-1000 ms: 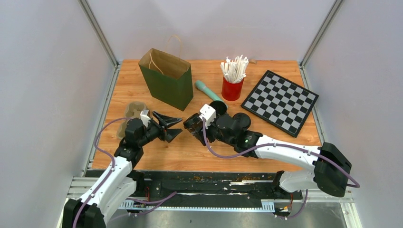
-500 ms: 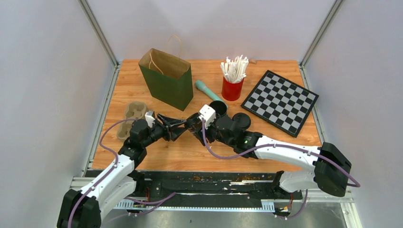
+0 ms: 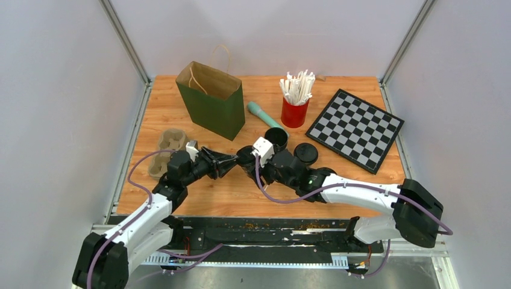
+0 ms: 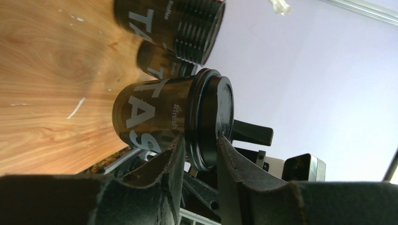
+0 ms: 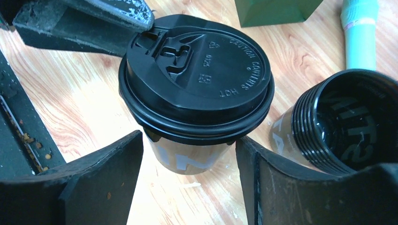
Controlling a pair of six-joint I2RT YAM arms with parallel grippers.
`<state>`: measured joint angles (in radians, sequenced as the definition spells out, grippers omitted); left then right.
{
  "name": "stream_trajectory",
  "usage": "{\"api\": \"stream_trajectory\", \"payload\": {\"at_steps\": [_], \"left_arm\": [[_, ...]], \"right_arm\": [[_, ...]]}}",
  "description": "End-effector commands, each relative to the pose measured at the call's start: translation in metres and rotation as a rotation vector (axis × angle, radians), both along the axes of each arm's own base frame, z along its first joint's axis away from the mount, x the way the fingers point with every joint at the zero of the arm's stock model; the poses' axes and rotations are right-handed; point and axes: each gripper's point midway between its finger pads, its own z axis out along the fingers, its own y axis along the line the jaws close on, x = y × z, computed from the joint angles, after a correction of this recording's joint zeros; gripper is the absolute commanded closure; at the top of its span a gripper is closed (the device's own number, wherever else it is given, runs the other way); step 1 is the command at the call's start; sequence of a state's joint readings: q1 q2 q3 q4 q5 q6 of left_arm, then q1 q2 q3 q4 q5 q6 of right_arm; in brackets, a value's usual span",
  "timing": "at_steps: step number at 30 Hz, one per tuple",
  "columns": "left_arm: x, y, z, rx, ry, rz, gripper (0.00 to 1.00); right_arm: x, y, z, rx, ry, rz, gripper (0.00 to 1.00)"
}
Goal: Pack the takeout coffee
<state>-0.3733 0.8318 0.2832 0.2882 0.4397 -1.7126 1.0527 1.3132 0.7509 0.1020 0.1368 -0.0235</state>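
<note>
The right gripper shifts left in the top view next, tips downward and closes on the lid's rim (image 3: pixel 244 164) (image 5: pixel 197 135), because that rim juts past the cup's side.
A black takeout coffee cup (image 3: pixel 244 155) with a black lid is held upright in the air above the wooden table; it also shows in the left wrist view (image 4: pixel 155 115) and the right wrist view (image 5: pixel 197 79). My left gripper (image 3: pixel 231 161) (image 4: pixel 199 138) is shut on the lid's rim, one finger on top and one under the rim. My right gripper (image 3: pixel 248 161) (image 5: pixel 188 140) is open, its fingers on either side of the cup below the lid. A green paper bag (image 3: pixel 211 99) stands open behind. A cardboard cup carrier (image 3: pixel 167 144) lies at the left.
An open black cup (image 3: pixel 276 136) (image 5: pixel 347 122) stands right behind the lidded one, with another black cup (image 3: pixel 305 153) beside it. A teal tube (image 3: pixel 262 114), a red cup of white sticks (image 3: pixel 295 102) and a chessboard (image 3: pixel 355 129) are at the back right.
My left gripper has closed on the lidded cup's lid. My right gripper has moved slightly down around the cup.
</note>
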Motion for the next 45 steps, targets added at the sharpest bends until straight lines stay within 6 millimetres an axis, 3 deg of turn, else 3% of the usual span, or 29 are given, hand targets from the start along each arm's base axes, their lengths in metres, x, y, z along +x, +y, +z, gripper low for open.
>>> {"api": "stream_trajectory", "payload": {"at_steps": [1,8,15,21,25,28,34,39,41,45], "left_arm": [[0.001,-0.006,-0.005,0.065,-0.075,-0.042,0.63],[-0.001,-0.004,-0.030,0.152,-0.083,-0.064,0.63],[-0.008,-0.001,-0.060,0.269,-0.059,-0.098,0.62],[-0.010,-0.001,-0.069,0.338,-0.067,-0.120,0.61],[-0.013,0.000,-0.074,0.371,-0.053,-0.131,0.61],[-0.014,0.005,-0.074,0.405,-0.043,-0.127,0.52],[-0.012,0.015,-0.043,0.488,-0.115,-0.109,0.40],[-0.007,0.022,-0.018,0.552,-0.180,-0.089,0.38],[-0.006,0.024,-0.021,0.586,-0.178,-0.099,0.38],[-0.011,0.043,-0.046,0.743,-0.098,-0.114,0.40]], "right_arm": [[-0.006,0.011,-0.004,0.046,0.003,0.032,0.28],[-0.006,0.010,-0.036,-0.014,0.034,0.029,0.27],[-0.004,0.001,-0.053,-0.084,0.033,0.021,0.24],[-0.008,-0.011,-0.065,-0.118,0.040,0.011,0.24],[-0.012,-0.017,-0.055,-0.101,0.045,0.006,0.24],[-0.018,-0.024,-0.040,-0.080,0.059,0.002,0.22],[-0.025,-0.033,0.002,-0.017,0.086,-0.032,0.16],[-0.019,-0.025,0.026,-0.029,0.105,-0.054,0.17],[-0.018,-0.018,0.026,-0.039,0.126,-0.047,0.19],[-0.015,-0.007,0.024,-0.046,0.184,-0.069,0.22]]}}
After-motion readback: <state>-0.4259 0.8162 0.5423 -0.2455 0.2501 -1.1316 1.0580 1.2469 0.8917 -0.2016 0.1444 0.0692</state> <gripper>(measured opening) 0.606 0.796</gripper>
